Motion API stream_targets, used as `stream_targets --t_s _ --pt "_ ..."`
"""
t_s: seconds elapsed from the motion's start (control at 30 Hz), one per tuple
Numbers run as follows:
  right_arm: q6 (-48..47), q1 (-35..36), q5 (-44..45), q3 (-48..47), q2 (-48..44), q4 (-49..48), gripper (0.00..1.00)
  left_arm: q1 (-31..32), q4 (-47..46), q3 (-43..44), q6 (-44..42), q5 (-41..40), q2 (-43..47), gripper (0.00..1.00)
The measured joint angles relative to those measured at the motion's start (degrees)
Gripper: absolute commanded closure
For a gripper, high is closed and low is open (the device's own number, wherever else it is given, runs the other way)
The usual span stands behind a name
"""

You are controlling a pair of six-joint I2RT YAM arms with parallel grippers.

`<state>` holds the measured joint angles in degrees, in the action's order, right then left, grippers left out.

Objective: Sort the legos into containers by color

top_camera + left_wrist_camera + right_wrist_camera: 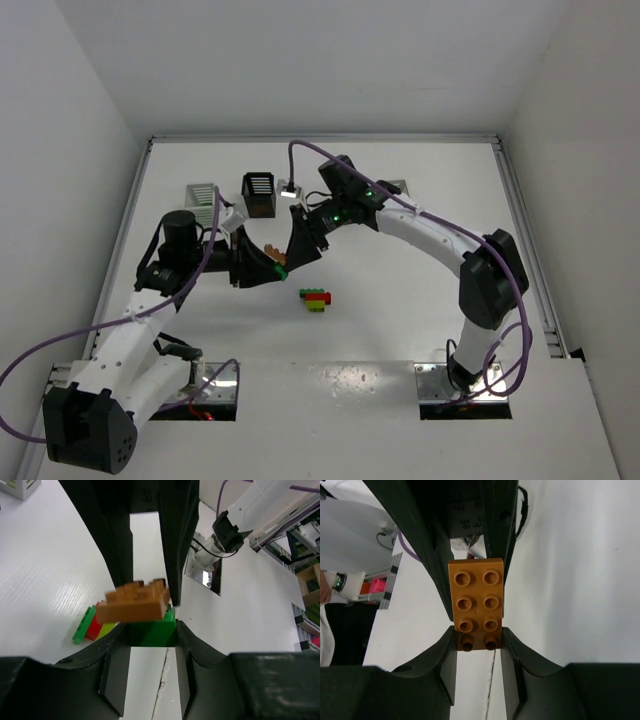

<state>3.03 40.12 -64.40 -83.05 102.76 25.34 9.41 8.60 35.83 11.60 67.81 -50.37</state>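
Observation:
The white container [203,192] stands outward of my left gripper, to its left in the top view, so I will pull the green brick loose, carry it there and release it.
An orange-brown lego [476,602] and a green lego [156,632] are stuck together and held above the table between both arms. My right gripper [477,639] is shut on the near end of the orange-brown brick [271,250]. My left gripper [150,629] is shut on the green brick, whose sides touch both jaws. A small stack of green, red and yellow-green legos [317,298] lies on the table just in front of the grippers. At the back stand a white container [203,192], a black container [260,194] and another white one [396,186], partly hidden by the right arm.
The two arms meet over the table's middle, with the right gripper [298,252] against the left gripper [274,265]. Purple cables loop over both arms. White walls close in the table at left, back and right.

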Motion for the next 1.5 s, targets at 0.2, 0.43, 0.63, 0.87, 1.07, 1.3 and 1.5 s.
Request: stream_targets --t_s 0.2,0.43,0.63,0.87,1.07,1.3,1.5 --pt "0.39 -3.69 0.37 0.0 -0.72 -1.22 1.0 0.0 0.02 -1.33 -0.39 -0.83 0.5 0.85" --pt "-2.25 -8.41 8.0 0.0 -2.84 0.59 1.0 -2.82 0.59 -0.61 -0.35 -11.72 1.51 0.85" --pt "-3.32 -9.29 16.5 0.79 -5.22 0.68 1.0 -3.52 2.89 6.73 -0.94 -39.43 -1.18 0.85" --pt "-4.24 -9.62 21.11 0.98 -5.38 0.72 1.0 -5.9 4.44 21.64 -2.97 -60.52 -16.79 0.86" --pt "-4.87 -9.62 22.73 0.98 -5.38 0.66 1.0 -9.11 5.97 25.77 -2.99 -68.89 -25.35 0.8" --pt "-5.62 -9.62 23.56 0.98 -5.31 0.57 1.0 -10.62 6.43 27.63 -2.99 -71.8 -31.3 0.79" --pt "-5.81 -9.62 23.76 0.98 -5.01 0.44 1.0 -11.72 6.43 28.96 -2.99 -72.3 -34.38 0.75"
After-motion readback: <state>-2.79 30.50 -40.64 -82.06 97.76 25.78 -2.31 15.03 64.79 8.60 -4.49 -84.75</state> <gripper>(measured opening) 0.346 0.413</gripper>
